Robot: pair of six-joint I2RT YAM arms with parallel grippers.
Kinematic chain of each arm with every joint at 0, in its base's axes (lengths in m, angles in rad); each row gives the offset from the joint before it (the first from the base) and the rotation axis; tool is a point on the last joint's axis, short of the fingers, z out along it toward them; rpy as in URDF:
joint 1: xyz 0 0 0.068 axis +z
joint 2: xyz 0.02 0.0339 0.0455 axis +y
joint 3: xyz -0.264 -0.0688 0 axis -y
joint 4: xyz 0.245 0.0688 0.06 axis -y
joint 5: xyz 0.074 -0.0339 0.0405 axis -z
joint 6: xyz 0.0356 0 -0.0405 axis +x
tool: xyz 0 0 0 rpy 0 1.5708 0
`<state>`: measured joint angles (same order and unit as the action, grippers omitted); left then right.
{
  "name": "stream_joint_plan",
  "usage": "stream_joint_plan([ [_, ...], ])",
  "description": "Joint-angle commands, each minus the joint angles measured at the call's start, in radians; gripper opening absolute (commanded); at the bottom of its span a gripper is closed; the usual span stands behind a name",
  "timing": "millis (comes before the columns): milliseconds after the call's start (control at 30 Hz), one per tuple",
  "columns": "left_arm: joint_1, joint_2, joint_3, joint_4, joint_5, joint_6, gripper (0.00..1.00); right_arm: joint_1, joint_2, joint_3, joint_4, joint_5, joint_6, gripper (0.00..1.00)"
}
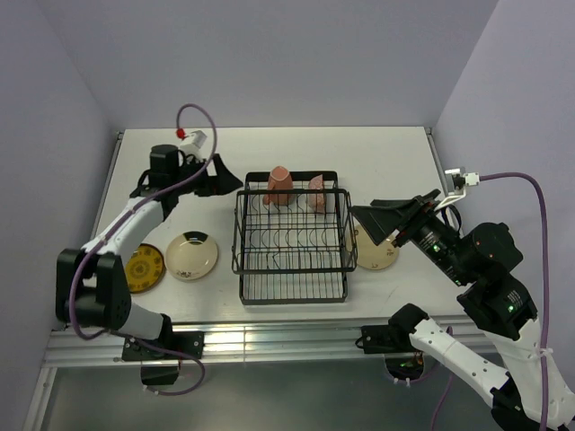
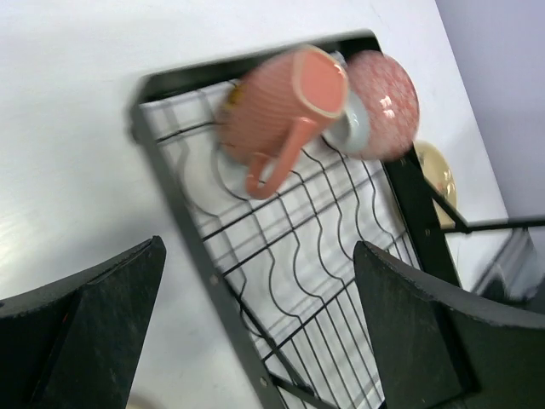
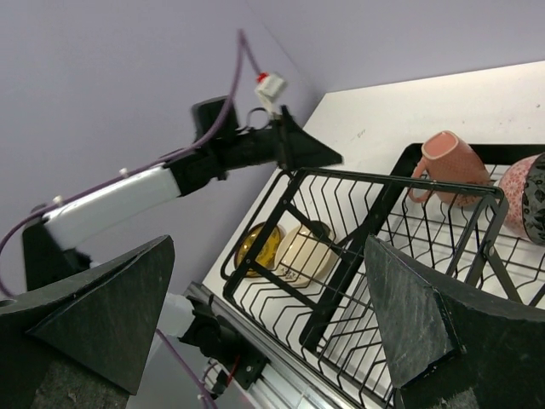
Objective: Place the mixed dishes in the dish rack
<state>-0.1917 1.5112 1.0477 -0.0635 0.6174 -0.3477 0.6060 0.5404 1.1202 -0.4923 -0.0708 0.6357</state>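
My left gripper moves back and down next onto the cream plate's near rim [image 1: 178, 273] by the yellow plate, as that rim lies below and behind it.
The black wire dish rack [image 1: 292, 299] sits mid-table. A pinkish mug [image 1: 279, 186] stands upside down at its far left corner, with a small pink-speckled bowl [image 1: 316, 193] on its side beside it. My left gripper [image 1: 235, 180] hangs open just left of that corner, holding nothing; its wrist view shows the mug [image 2: 281, 111] and bowl [image 2: 383, 102] ahead of the spread fingers [image 2: 94, 332]. My right gripper [image 1: 364, 224] is open and empty at the rack's right side, over a cream plate [image 1: 382, 254]. A yellow patterned plate [image 1: 144, 268] and another cream plate [image 1: 191, 255] lie left of the rack.
The rack's near slots [image 3: 358, 247] hold no dishes. In the right wrist view, the yellow plate [image 3: 260, 247] and cream plate [image 3: 302, 253] show through the wires, with the left arm [image 3: 170, 183] above them. Walls close the table's left, back and right.
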Motion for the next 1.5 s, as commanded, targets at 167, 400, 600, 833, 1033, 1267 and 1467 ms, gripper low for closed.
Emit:
stream_joint_plan([
  [167,0.109,-0.417,-0.126,-0.122,-0.346,-0.278,0.99,-0.006,-0.020,-0.062,0.009,0.015,0.012,1.00],
  [400,0.144,-0.529,-0.135,-0.269,-0.312,-0.401,0.99,-0.006,-0.086,-0.140,0.032,0.054,0.036,1.00],
  [600,0.166,-0.644,-0.277,-0.248,-0.239,-0.655,0.99,-0.006,-0.102,-0.146,0.003,0.090,0.038,1.00],
  [833,0.173,-0.860,-0.503,-0.325,-0.300,-0.884,0.99,-0.006,-0.131,-0.142,-0.025,0.123,0.016,1.00],
  [1033,0.173,-0.951,-0.515,-0.593,-0.519,-0.961,0.99,-0.006,-0.142,-0.145,-0.022,0.129,0.021,1.00],
  [1267,0.173,-0.910,-0.543,-0.745,-0.611,-1.039,0.98,-0.006,-0.140,-0.172,0.008,0.114,0.041,1.00],
  [1467,0.173,-0.943,-0.621,-0.707,-0.650,-1.053,0.91,-0.006,-0.155,-0.194,0.014,0.118,0.045,1.00],
])
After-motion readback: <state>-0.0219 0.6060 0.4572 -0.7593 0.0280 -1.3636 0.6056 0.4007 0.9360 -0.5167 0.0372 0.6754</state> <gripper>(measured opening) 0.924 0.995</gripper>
